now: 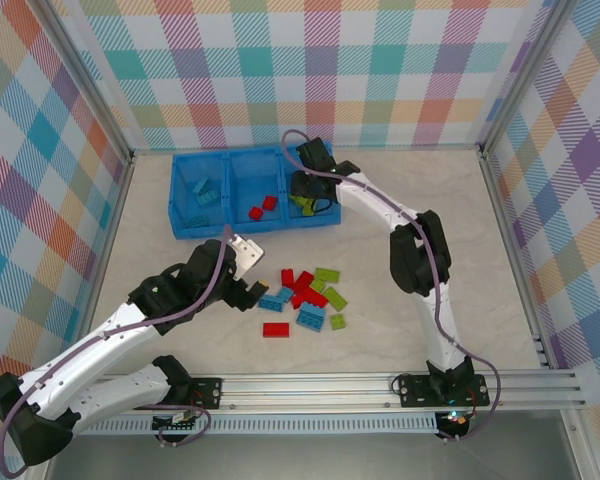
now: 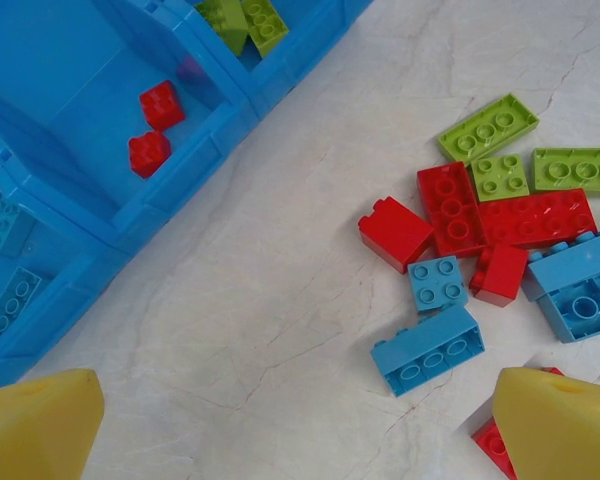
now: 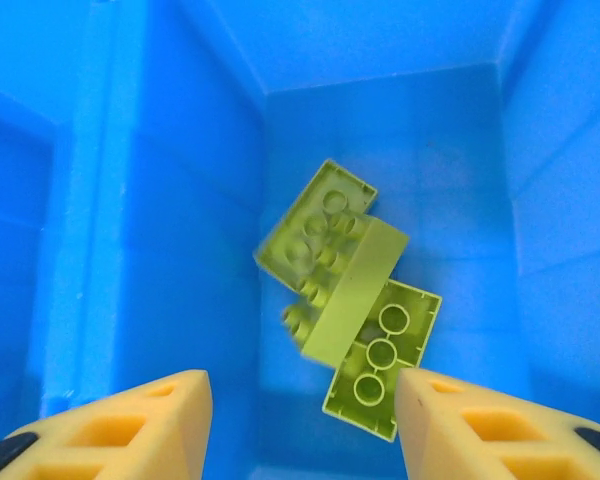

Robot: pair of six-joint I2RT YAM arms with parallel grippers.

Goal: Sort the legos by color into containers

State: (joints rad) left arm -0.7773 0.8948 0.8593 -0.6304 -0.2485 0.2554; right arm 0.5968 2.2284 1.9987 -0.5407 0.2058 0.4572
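The left gripper moves toward the pile next, turning and coming down onto the red brick nearest the tray, since the brick's studded end juts over bare table.
The long blue tray [image 1: 180, 222] lies at the back of the table. Its left compartment holds light blue legos [image 1: 205, 190], the middle one two red legos [image 1: 262, 207]. My right gripper [image 1: 305, 200] hangs open inside the right compartment, above lime green legos [image 3: 355, 285]; one green brick there looks blurred and tilted between the fingers [image 3: 130, 430], touching neither. My left gripper [image 1: 245, 287] stands open over bare table, left of the loose pile [image 1: 305, 295]. A red brick [image 2: 427, 349] lies nearest its right finger [image 2: 560, 420], partly hidden by it.
The pile mixes red [image 2: 450, 205], light blue [image 2: 438, 283] and green bricks [image 2: 487, 127]; a separate red brick [image 1: 276, 329] lies nearer the front. Plaid walls and metal rails enclose the table. Bare marble surface stretches between the tray [image 2: 175, 190] and the pile.
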